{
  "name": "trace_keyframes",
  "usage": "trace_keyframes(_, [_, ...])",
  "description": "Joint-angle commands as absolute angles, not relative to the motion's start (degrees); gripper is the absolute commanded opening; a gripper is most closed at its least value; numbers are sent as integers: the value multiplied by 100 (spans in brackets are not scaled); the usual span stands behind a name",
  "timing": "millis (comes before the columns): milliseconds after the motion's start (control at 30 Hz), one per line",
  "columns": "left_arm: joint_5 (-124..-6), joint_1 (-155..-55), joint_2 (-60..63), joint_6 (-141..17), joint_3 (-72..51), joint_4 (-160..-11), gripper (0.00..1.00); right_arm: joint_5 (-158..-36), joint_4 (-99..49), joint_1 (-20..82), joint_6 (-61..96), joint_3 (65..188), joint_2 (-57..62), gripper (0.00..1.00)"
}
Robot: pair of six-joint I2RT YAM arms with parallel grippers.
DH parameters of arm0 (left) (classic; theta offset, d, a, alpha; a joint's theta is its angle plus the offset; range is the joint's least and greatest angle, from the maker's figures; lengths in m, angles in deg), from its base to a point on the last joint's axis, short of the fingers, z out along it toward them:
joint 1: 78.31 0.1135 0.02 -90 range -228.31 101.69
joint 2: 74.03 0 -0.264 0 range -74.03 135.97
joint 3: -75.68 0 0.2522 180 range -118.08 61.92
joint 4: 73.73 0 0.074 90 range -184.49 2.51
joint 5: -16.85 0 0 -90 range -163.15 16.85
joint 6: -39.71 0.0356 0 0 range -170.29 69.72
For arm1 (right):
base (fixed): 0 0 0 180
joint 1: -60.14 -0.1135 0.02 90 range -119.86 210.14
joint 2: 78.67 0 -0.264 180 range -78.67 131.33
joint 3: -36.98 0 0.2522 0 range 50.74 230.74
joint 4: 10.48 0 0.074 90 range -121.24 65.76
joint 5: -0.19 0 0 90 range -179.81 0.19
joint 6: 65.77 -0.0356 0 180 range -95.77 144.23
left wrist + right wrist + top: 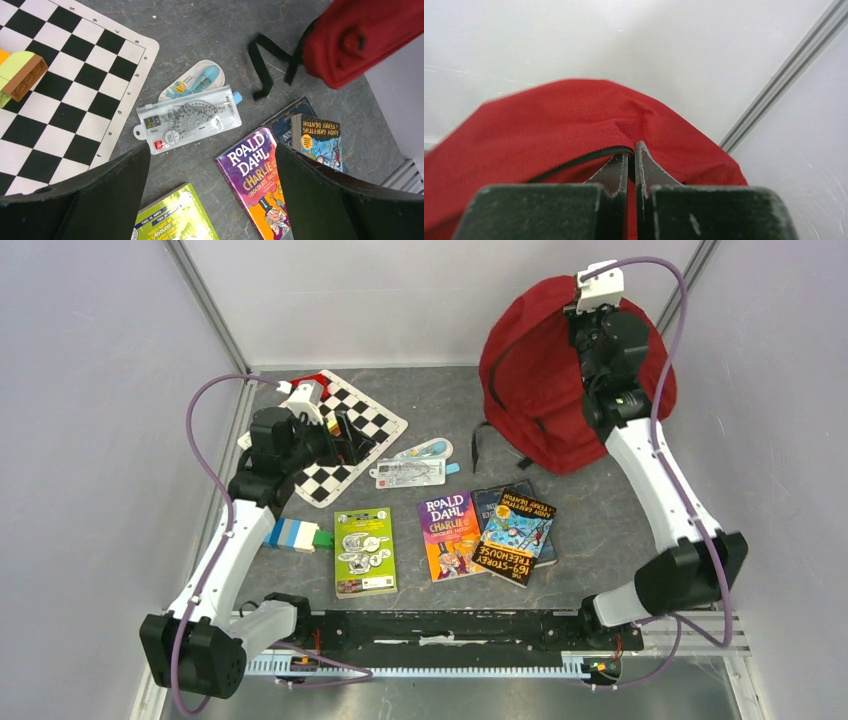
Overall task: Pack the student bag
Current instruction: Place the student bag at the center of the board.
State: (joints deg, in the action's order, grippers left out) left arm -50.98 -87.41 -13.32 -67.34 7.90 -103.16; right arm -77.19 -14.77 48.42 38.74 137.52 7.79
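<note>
The robot's right gripper will next bring the student bag down from high by the far wall back toward the treehouse book (515, 535) and then open.
The dark-red student bag (540, 370) hangs from my right gripper at the back right, its black straps (265, 65) trailing on the table. My right gripper (585, 322) is at the bag's top and is shut on a fold of red fabric beside the black zipper edge (631, 150). My left gripper (345, 440) hangs open and empty above the chess mat (375, 420), its wide-apart fingers (100, 195) framing the table below. A purple Roald Dahl book (452, 535), a treehouse book (515, 535) on top of a dark blue book (490, 496), and a green book (364, 550) lie flat at the front middle.
A clear pouch with a protractor set (408, 473) and a correction-tape pack (425, 451) lie beside the mat. Stacked toy bricks (295, 535) sit by the left arm; another brick (20, 75) lies on the mat. White walls close in the back and sides.
</note>
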Motion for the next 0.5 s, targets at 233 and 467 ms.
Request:
trace_keyframes(233, [-4108,-9124,-1570,-6854,1043,-9412,100,-8460,-2265,4486,3130,12903,-1261,0])
trace_keyframes(467, [-4115,-10218,-1799,-6416,1071,-9505,100,-9709,-2509,4317,2842,11963,-1906,0])
